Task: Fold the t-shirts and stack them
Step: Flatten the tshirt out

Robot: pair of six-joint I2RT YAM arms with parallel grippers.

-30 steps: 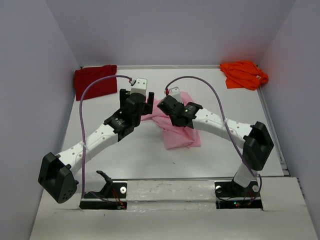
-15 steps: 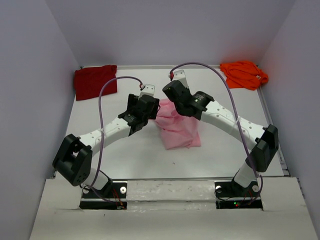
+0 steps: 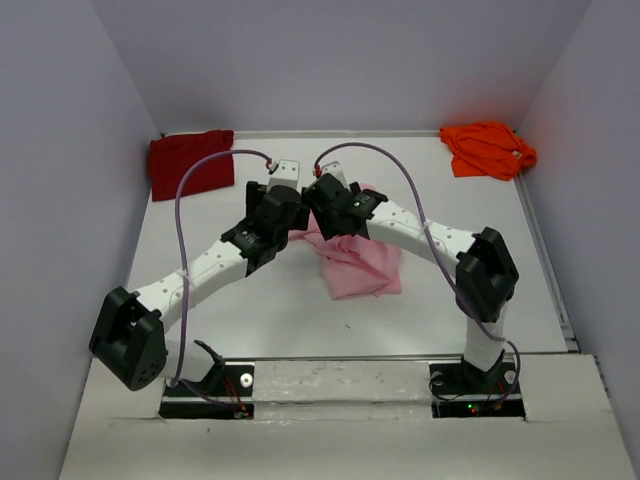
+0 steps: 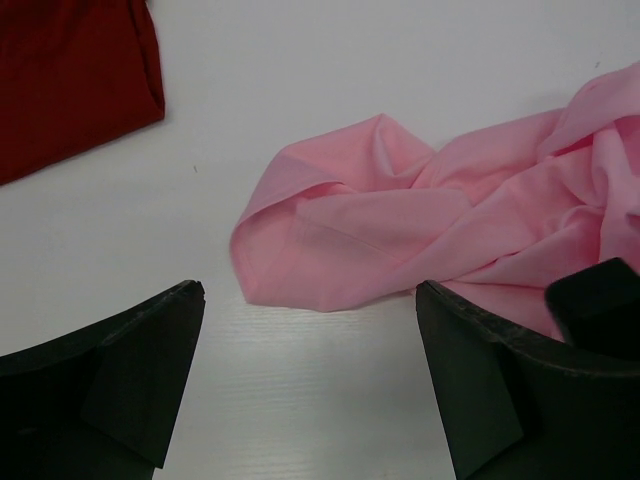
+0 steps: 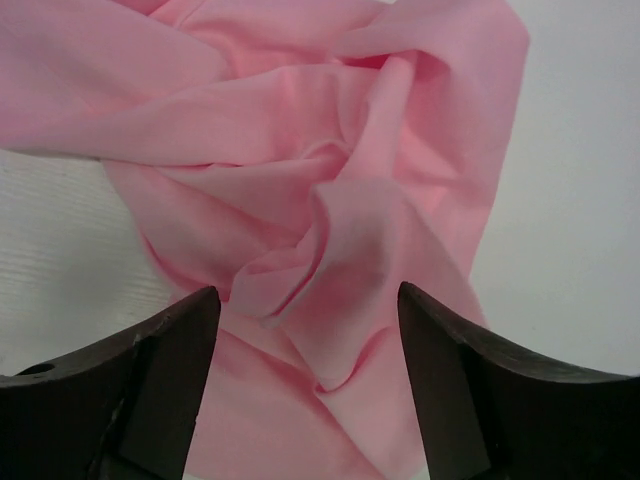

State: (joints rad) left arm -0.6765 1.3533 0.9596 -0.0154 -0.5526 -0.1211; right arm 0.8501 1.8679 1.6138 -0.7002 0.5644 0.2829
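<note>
The right gripper moves outward onto the fold's raised top [image 5: 372, 200] next and closes there, since a pink fold stands up ahead of the open fingers.
The light pink t-shirt [image 3: 358, 262] lies crumpled in the middle of the table. My right gripper [image 3: 327, 203] hovers over its upper left part. In the right wrist view it is open [image 5: 308, 295], with the bunched pink folds [image 5: 330, 150] lying below and between the fingers, not pinched. My left gripper [image 3: 283, 198] is open [image 4: 308, 300] just left of the shirt, over bare table, and a pink sleeve [image 4: 340, 230] lies just ahead of it. The dark red t-shirt [image 3: 190, 163] lies folded at the back left, and the bright orange t-shirt [image 3: 488, 148] lies crumpled at the back right.
Grey walls close in the table at the back and both sides. Purple cables loop above both arms. The two wrists stand close together near the table's middle. The dark red t-shirt's edge [image 4: 70, 70] shows at the top left of the left wrist view.
My right gripper has gone from shut to open and shifted left over the pink t-shirt's upper part. The left arm swung out and back toward the shirt's left edge.
</note>
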